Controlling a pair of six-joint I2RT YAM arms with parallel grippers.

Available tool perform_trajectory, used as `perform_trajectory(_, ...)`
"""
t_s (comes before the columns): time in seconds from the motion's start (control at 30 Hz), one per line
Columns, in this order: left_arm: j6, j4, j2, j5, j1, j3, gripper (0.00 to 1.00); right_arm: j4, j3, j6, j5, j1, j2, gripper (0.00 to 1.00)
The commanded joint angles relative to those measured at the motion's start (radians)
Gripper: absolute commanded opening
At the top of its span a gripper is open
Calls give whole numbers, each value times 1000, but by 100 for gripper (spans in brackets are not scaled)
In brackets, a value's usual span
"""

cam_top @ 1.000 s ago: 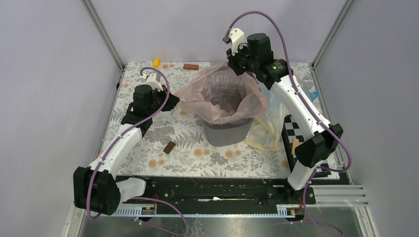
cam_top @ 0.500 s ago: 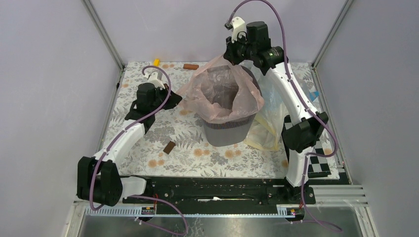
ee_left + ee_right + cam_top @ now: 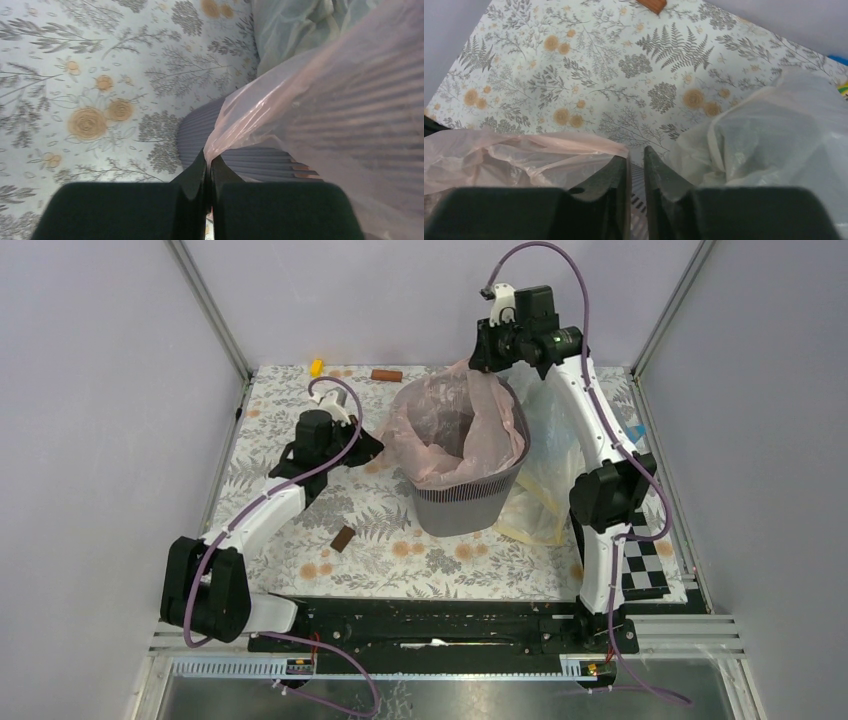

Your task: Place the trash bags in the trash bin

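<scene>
Next, the right gripper lifts from the bin's far rim, then goes back and down onto the bag's pink edge there, since the bin's rim shows bare.
The dark grey mesh trash bin stands mid-table, with a pale pink trash bag spread across its mouth and hanging down the outside. My left gripper is shut on the bag's left edge, just left of the bin's ribbed wall; the fingertips pinch the film. My right gripper hovers at the far rim, its jaws a narrow gap apart. Pink film lies over the left finger's tip, and bin mesh shows through the gap.
A bigger clear bag slumps against the bin's right side, also seen as a clear bag beside my right fingers. A brown block lies front-left, another brown block and a yellow piece at the back. A checkered board is right.
The right arm swung back and to the right, lowering the bag's far edge to the far rim. The left gripper carried its edge rightward to the bin. The bag's mouth now sits lower.
</scene>
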Motion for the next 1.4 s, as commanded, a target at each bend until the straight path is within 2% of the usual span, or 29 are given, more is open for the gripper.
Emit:
perform_trajectory(0.0, -13, 80, 9, -9, -42, -11, 0, -78, 35, 62, -26, -52, -43, 32)
perform_trajectory(0.1, -16, 89, 9, -12, -48, -15, 0, -89, 46, 79, -19, -68, -78, 42)
perform_trajectory(0.2, -17, 96, 7, -14, -48, -15, 0, -113, 80, 86, 23, -71, -118, 63)
perform_trajectory(0.27, -20, 103, 8, -12, -51, -14, 0, -120, 76, 88, 34, -71, -166, 69)
perform_trajectory(0.5, -18, 109, 17, -6, -56, -10, 0, -172, -53, 96, 38, -71, -319, 71)
perform_trajectory(0.67, -19, 111, 6, -12, -56, -12, 0, -224, -199, 99, 40, -71, -416, 65)
perform_trajectory(0.83, -25, 123, 6, -9, -58, -19, 0, -227, -315, 102, 74, -69, -474, 64)
perform_trajectory(1.0, -31, 130, 4, -8, -62, -23, 0, -254, -327, 97, 65, -69, -457, 53)
perform_trajectory(1.13, -36, 138, -4, -16, -67, -32, 0, -280, -307, 92, 53, -69, -436, 39)
perform_trajectory(1.23, -36, 140, -4, -20, -67, -36, 0, -285, -299, 93, 64, -69, -435, 21)
perform_trajectory(1.3, -34, 139, -6, -21, -67, -36, 0, -288, -290, 92, 76, -69, -437, 4)
perform_trajectory(1.37, -31, 137, -9, -27, -67, -38, 0, -295, -275, 93, 98, -69, -436, 0)
